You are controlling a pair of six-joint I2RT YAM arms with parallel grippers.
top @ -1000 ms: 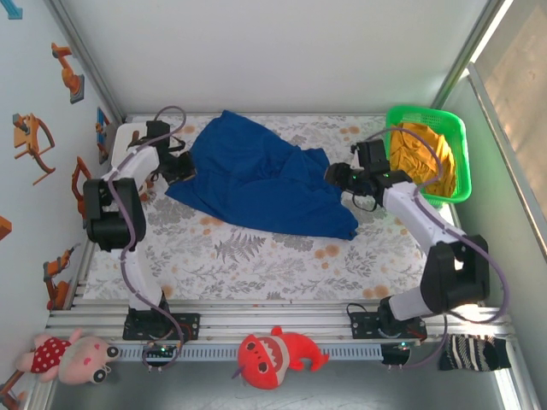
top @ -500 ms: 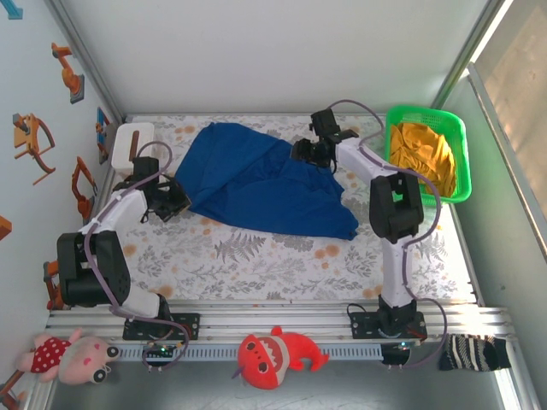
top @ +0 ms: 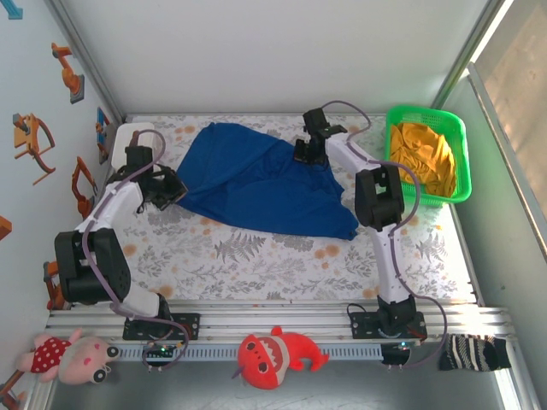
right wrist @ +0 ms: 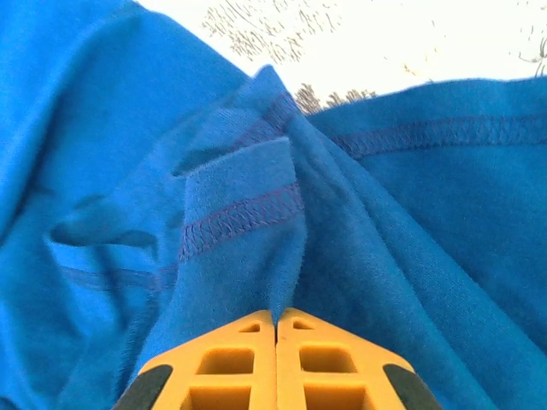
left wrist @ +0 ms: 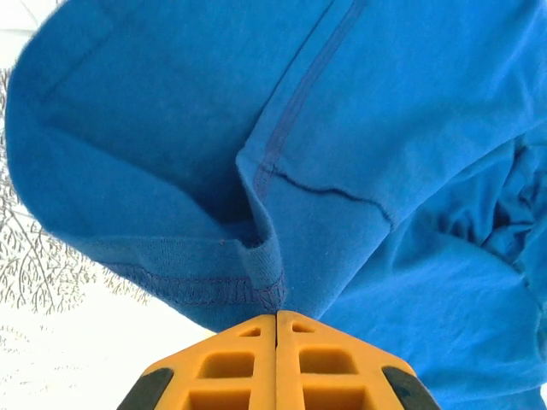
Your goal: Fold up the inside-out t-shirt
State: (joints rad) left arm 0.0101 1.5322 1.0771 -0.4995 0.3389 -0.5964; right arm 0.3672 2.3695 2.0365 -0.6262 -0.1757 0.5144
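The robot should lift its right gripper toward the basket, then bring it back and down to the t-shirt's near edge (top: 326, 235) and let go of the t-shirt's fold, because the t-shirt is rumpled.
The inside-out t-shirt (top: 256, 184) is a royal-blue cloth spread in loose folds over the back half of the floral table. My left gripper (top: 171, 190) is at its left edge. In the left wrist view that gripper (left wrist: 276, 316) is shut, with a stitched hem of the t-shirt (left wrist: 256, 282) pinched at the orange tips. My right gripper (top: 306, 154) is at the shirt's upper right edge. In the right wrist view it (right wrist: 276, 314) is shut on a ridge of the blue t-shirt (right wrist: 282, 256) beside a seam.
A green basket (top: 461, 162) holding an orange-yellow garment (top: 423, 154) stands at the back right. A white box (top: 128, 137) sits at the back left corner. Plush toys (top: 278, 354) lie below the front rail. Walls close the left and back sides.
The right arm swung from beside the basket to the shirt's upper right edge and shut on the cloth. The left gripper stayed shut on the hem while its arm rose and shifted along the left edge.
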